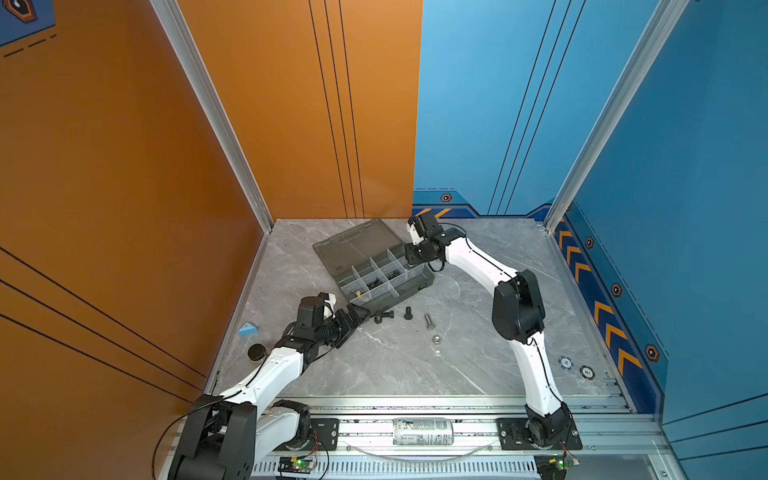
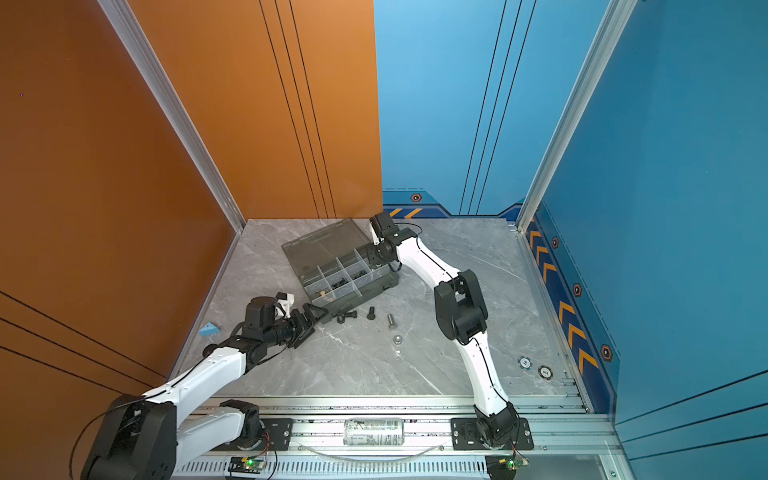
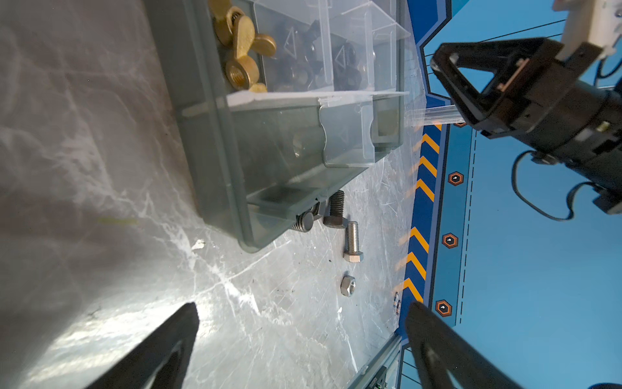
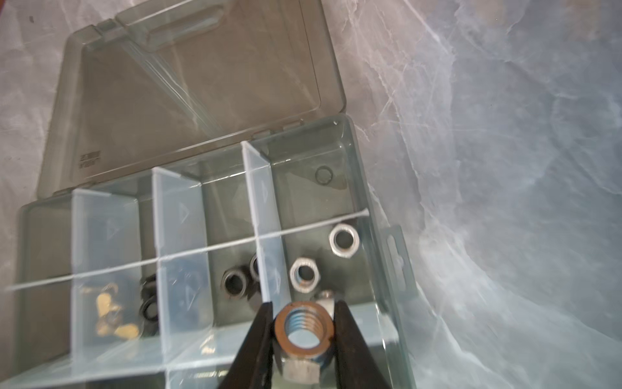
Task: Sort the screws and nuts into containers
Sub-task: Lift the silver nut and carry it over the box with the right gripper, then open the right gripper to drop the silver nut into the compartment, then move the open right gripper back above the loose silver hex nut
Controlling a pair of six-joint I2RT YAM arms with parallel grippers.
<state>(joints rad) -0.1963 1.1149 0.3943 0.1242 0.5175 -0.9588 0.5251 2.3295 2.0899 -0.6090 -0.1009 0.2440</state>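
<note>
My right gripper is above the box's end section (image 1: 411,266) (image 4: 327,269) with the silver nut. Next it will move down over that section and release the nut there, because matching silver nuts are already inside.
The smoky-grey organizer box (image 1: 415,286) (image 2: 380,286) lies open, its containers (image 4: 303,188) split by whitish dividers. My right gripper (image 4: 304,303) hangs over the box's end compartment, shut on a silver nut (image 4: 304,331). Three silver nuts (image 4: 343,240) lie below it; black nuts (image 4: 235,283) fill the neighbouring compartment. On the table in front of the box lie black screws (image 1: 408,312) (image 2: 371,312), a silver screw (image 1: 429,321) (image 3: 352,240) and one silver nut (image 1: 436,339) (image 3: 347,285). My left gripper (image 1: 359,311) (image 3: 303,304) is open and empty by the box's near left corner.
The box lid (image 1: 357,241) lies flat behind the compartments. Brass wing nuts (image 3: 240,43) sit in one compartment. A blue triangular piece (image 1: 248,329) and a dark-capped jar (image 1: 257,352) are at the left edge, two chips (image 1: 565,363) at the right, a can (image 1: 422,431) on the front rail.
</note>
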